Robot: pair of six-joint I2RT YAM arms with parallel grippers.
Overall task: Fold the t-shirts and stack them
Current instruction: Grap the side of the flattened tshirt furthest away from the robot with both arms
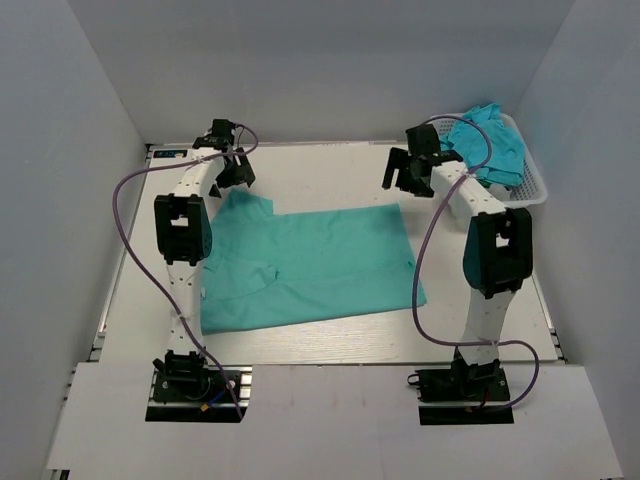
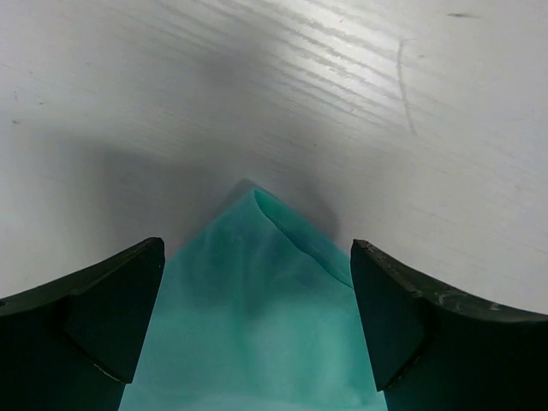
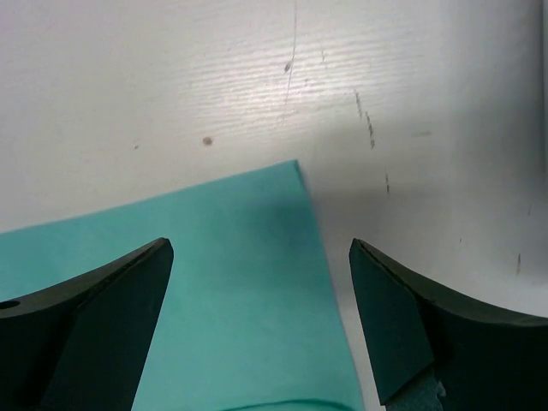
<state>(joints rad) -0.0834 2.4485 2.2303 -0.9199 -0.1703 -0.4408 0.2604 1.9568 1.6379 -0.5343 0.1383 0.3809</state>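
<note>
I should move my left gripper down a little and close it on the shirt's pointed far corner [image 1: 235,194] [image 2: 259,216].
A teal t-shirt [image 1: 310,265] lies spread flat on the white table, folded along its length. My left gripper [image 1: 228,168] is open above its far left corner; the left wrist view shows that pointed corner [image 2: 257,291] between the two fingers. My right gripper [image 1: 405,172] is open above the shirt's far right corner, and the right wrist view shows that square corner [image 3: 248,282] between the fingers. Neither gripper holds fabric. More teal shirts [image 1: 490,140] lie crumpled in the basket.
A white plastic mesh basket [image 1: 530,185] stands at the far right of the table [image 1: 320,170], close to the right arm. Grey walls enclose the table on three sides.
</note>
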